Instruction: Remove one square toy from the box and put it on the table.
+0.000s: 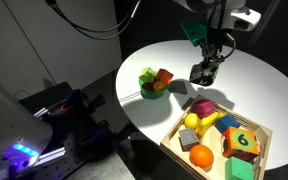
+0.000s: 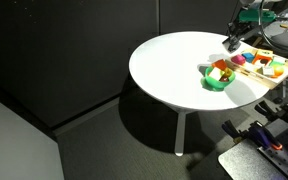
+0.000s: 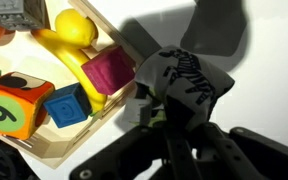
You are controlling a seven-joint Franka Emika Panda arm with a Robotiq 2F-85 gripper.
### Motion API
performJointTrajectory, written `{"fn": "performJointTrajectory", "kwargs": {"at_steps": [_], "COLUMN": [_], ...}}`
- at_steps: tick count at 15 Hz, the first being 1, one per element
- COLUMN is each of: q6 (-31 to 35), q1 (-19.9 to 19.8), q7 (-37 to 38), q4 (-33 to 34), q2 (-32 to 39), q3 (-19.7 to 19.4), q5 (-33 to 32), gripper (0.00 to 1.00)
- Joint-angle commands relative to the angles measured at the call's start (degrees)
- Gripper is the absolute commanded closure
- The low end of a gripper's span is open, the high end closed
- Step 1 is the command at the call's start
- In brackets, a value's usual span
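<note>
The white table [image 1: 181,85] is clear beside the green bowl, so my gripper will next take the square toy away from the box toward the bowl and move down.
My gripper [image 1: 203,72] is shut on the square toy [image 3: 187,78], a small black and pale zebra-print toy block. I hold it over the white table [image 1: 259,85], just outside the far corner of the box [image 1: 173,141]. The box is a shallow light wood tray. In the wrist view the toy sits between the dark fingers and casts a large shadow on the table, with the box rim [image 3: 96,122] to its left. The gripper also shows in an exterior view [image 2: 232,42], beside the box [image 2: 280,78].
A green bowl [image 1: 152,90] with fruit stands on the table near the box; it also shows in an exterior view [image 2: 217,80]. The box holds a banana [image 3: 69,60], a pink cube [image 3: 110,70], a blue cube [image 3: 66,106], a numbered orange cube [image 1: 243,141] and an orange [image 1: 202,157].
</note>
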Motion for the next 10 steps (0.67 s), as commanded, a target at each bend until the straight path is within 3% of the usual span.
{"fn": "performJointTrajectory", "kwargs": {"at_steps": [1,4,6,10], "q6": [1.24,2.89,5.15,7.61], "q1": [2.03,3.44,4.23,4.16], "q7": [3.88,4.97,5.56,4.49], "q4": [2.34,3.05,2.74,1.14], "q2": [2.52,4.22,4.94,4.34], "q3": [0.13,0.46,0.41,0.79], "q5": [-1.2,-0.98,-1.09,-0.44], "gripper": [0.94,0.94,0.59,0.28]}}
